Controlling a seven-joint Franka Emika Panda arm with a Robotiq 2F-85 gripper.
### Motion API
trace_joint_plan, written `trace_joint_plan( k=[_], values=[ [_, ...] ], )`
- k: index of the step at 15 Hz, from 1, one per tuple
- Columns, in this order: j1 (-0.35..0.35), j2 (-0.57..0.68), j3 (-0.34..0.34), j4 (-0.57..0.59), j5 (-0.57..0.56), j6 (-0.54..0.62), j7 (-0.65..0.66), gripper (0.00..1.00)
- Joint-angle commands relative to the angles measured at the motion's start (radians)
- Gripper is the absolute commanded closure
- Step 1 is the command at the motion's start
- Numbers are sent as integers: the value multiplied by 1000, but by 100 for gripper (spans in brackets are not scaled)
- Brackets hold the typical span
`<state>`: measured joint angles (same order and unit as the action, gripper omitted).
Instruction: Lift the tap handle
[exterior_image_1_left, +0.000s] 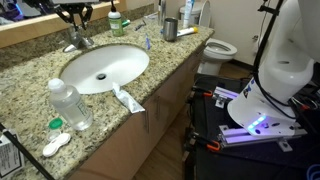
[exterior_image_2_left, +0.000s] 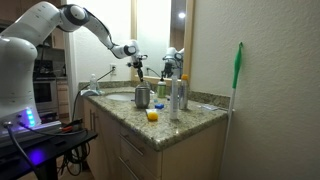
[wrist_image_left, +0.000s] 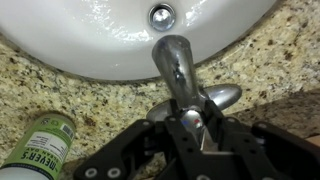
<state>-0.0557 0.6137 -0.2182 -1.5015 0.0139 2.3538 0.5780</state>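
My gripper will next lift the tap handle (wrist_image_left: 196, 118), fingers tilting toward the mirror wall, then open.
The chrome faucet (exterior_image_1_left: 80, 42) stands behind the white oval basin (exterior_image_1_left: 105, 68). In the wrist view its curved spout (wrist_image_left: 175, 62) reaches out over the basin (wrist_image_left: 100, 40) toward the drain (wrist_image_left: 161, 15). The tap handle (wrist_image_left: 196, 118), a small shiny lever with a red and a blue dot, sits between my fingers. My gripper (wrist_image_left: 198, 128) is closed around it from both sides. In both exterior views the gripper (exterior_image_1_left: 75, 14) (exterior_image_2_left: 136, 56) hangs directly over the faucet at the back of the counter.
On the granite counter (exterior_image_1_left: 30, 75) are a water bottle (exterior_image_1_left: 70, 105), a toothpaste tube (exterior_image_1_left: 128, 98), a green soap bottle (wrist_image_left: 40, 145), a metal cup (exterior_image_2_left: 142, 96) and more bottles (exterior_image_2_left: 176, 95). A toilet (exterior_image_1_left: 220, 46) stands beyond the counter. The mirror wall is right behind the faucet.
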Motion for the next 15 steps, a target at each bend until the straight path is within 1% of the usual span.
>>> trace_joint_plan(
  k=[1,2,4,7,9,10,11,12,13,14,15],
  values=[
    [-28,-160,27,-153,85,62,-29,92],
    [-25,-162,29,-156,105,88,-30,92],
    [-8,-202,23,-221,118,218,-31,92],
    [18,-258,13,-306,107,391,-33,92],
    [25,-333,26,-358,118,491,-51,92],
    [31,-378,35,-383,130,533,-51,70],
    [30,-432,59,-419,160,573,-62,45],
    [43,-493,63,-437,160,496,-32,45],
    [40,-545,85,-463,180,430,-58,40],
    [40,-420,56,-355,141,490,-27,59],
    [43,-470,70,-382,150,458,-27,51]
  ],
)
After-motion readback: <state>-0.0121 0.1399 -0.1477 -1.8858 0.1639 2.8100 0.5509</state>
